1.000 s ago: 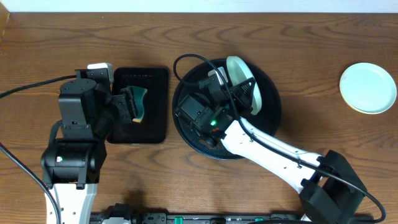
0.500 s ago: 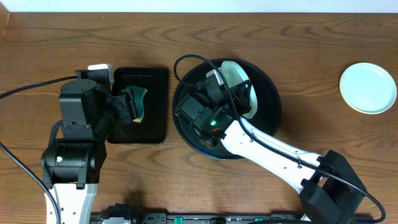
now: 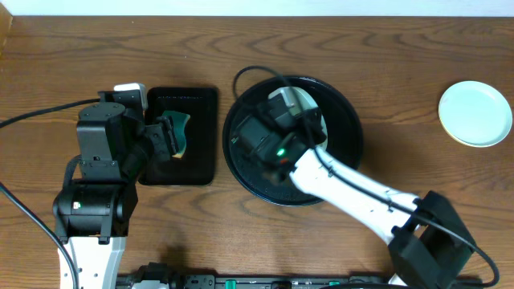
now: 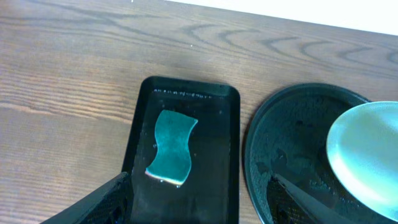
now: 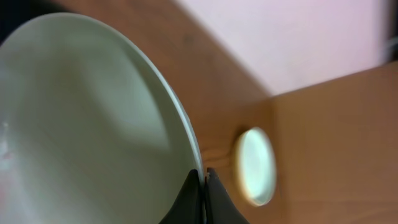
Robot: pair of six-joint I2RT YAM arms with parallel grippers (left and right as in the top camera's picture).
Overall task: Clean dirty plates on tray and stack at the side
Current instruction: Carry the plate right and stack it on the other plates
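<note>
My right gripper moves to the right in the overhead view next, lowers its plate onto the stacked plates and releases it, as their top is clear.
My right gripper (image 3: 299, 112) is over the round black tray (image 3: 345, 152) and is shut on the rim of a mint-white plate (image 3: 311, 106). From overhead the plate is nearly edge-on and mostly hidden under the wrist. In the right wrist view the plate (image 5: 87, 118) fills the left side, with the gripper (image 5: 203, 186) pinching its edge. The left wrist view shows the same plate (image 4: 367, 155) above the tray (image 4: 292, 143). Two plates, mint on pale yellow, are stacked (image 3: 475, 113) on the table at far right. My left gripper (image 4: 199, 211) is open and empty.
A small rectangular black tray (image 3: 201, 164) left of the round tray holds a teal sponge (image 4: 171, 148), wet with droplets around it. My left gripper (image 3: 170, 136) hovers over it. Cables loop above the round tray's far rim.
The right gripper has turned the plate from a broad tilted face toward edge-on, and it is now mostly under the wrist. The left arm has not moved.
</note>
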